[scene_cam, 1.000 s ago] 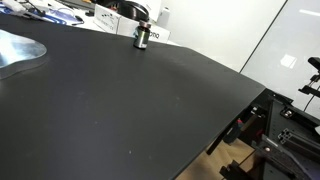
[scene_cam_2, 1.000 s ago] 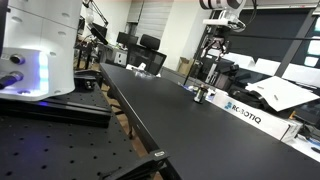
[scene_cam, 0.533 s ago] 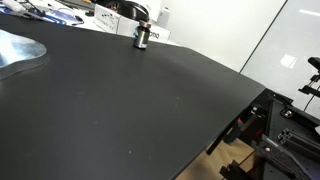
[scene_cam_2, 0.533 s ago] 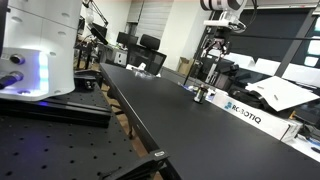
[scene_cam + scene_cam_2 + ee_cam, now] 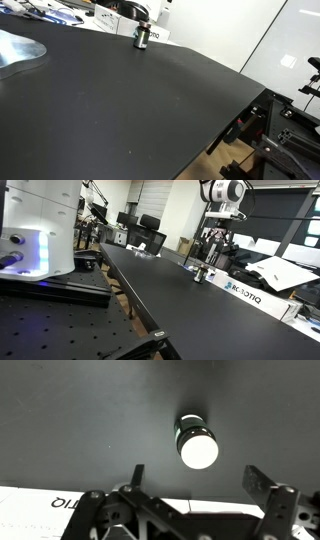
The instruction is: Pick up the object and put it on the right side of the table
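My gripper should go down next until its open fingers are around the object's top, ready to close.
The object (image 5: 140, 37) is a tiny dark upright cylinder with a pale band. It stands near the far edge of the black table (image 5: 150, 100), and it also shows in an exterior view (image 5: 199, 275). In the wrist view the object (image 5: 197, 444) is seen from above, its top glaring white. My gripper (image 5: 215, 248) hangs in the air above and slightly beyond the object, not touching it. In the wrist view the gripper (image 5: 198, 482) is open and empty, and the object lies just ahead of the gap between the fingers (image 5: 262, 484).
A white labelled box (image 5: 245, 292) lies at the table edge just behind the object; it also shows in the wrist view (image 5: 40, 505). A shiny silver sheet (image 5: 15, 50) lies on the table. A white machine (image 5: 40, 225) stands beside the table, with lab clutter behind.
The arm has come down a little and shifted slightly over the object. The object has not moved.
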Motion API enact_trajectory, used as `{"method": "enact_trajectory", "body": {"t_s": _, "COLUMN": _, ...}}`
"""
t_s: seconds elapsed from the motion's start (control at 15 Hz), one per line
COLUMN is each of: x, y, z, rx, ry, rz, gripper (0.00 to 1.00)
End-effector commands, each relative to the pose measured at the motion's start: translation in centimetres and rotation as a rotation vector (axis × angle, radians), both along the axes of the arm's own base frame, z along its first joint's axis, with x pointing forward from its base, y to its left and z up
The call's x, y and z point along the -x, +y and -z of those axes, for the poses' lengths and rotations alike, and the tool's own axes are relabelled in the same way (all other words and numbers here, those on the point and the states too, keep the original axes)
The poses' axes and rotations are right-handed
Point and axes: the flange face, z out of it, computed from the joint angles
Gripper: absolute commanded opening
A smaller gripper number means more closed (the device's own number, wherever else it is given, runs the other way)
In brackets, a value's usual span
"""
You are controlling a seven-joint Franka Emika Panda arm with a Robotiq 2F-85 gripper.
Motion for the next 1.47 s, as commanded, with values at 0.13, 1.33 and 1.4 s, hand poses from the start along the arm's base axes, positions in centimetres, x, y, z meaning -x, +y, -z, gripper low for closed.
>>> {"method": "enact_trajectory", "body": {"t_s": 0.13, "x": -3.0, "y": 2.1, "z": 4.8, "rx": -0.02, "ry": -0.021, "rz": -0.05, "gripper": 1.0}}
{"method": "enact_trajectory", "body": {"t_s": 1.33, "x": -4.1, "y": 1.9, "z": 11.0, "rx": -0.026, "ry": 0.015, "rz": -0.045, "gripper": 0.74}}
{"method": "enact_trajectory", "body": {"t_s": 1.4, "x": -4.0, "y": 1.9, "z": 11.1, "rx": -0.028, "ry": 0.018, "rz": -0.046, "gripper": 0.68}}
